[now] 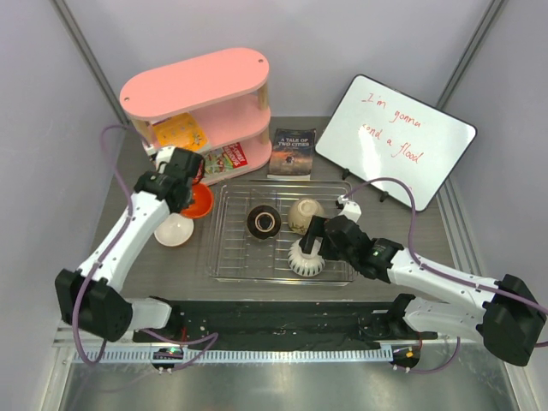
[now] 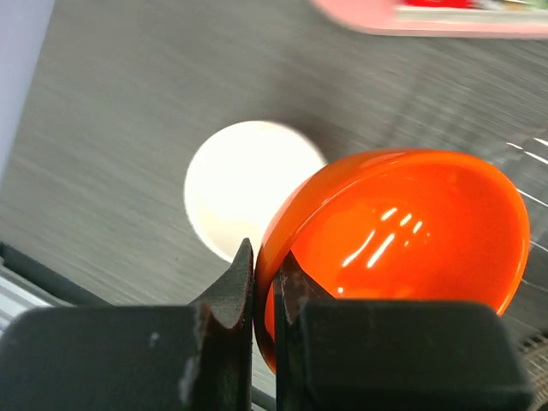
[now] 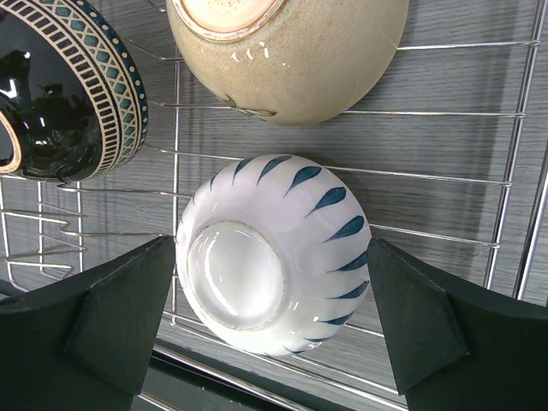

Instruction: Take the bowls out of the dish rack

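Observation:
My left gripper next moves back, away from the rack, and down to nest the orange bowl, which hangs off-centre on the pale bowl's [image 1: 175, 229] [image 2: 253, 191] rack side.
The silver wire dish rack [image 1: 229, 257] lies mid-table. In it are a dark patterned bowl [image 1: 264, 222] [image 3: 60, 94], a beige bowl [image 1: 306, 214] [image 3: 291, 51] and, bottom up, a white bowl with blue streaks [image 1: 306, 259] [image 3: 257, 257]. My right gripper [image 1: 312, 241] [image 3: 271, 257] is open, one finger on each side of the white bowl, with a small gap on both sides. Left of the rack, my left gripper [image 1: 190, 193] [image 2: 264, 261] is shut on the rim of a glossy orange bowl [image 1: 200, 202] [image 2: 402, 231]. The orange bowl hangs tilted over a pale round bowl [image 1: 174, 229] [image 2: 244, 184] on the table.
A pink oval shelf unit [image 1: 201, 86] with packets stands at the back left, close behind my left arm. A book [image 1: 293, 152] lies behind the rack. A whiteboard [image 1: 394, 137] leans at the back right. A black strip [image 1: 282, 321] runs along the near edge.

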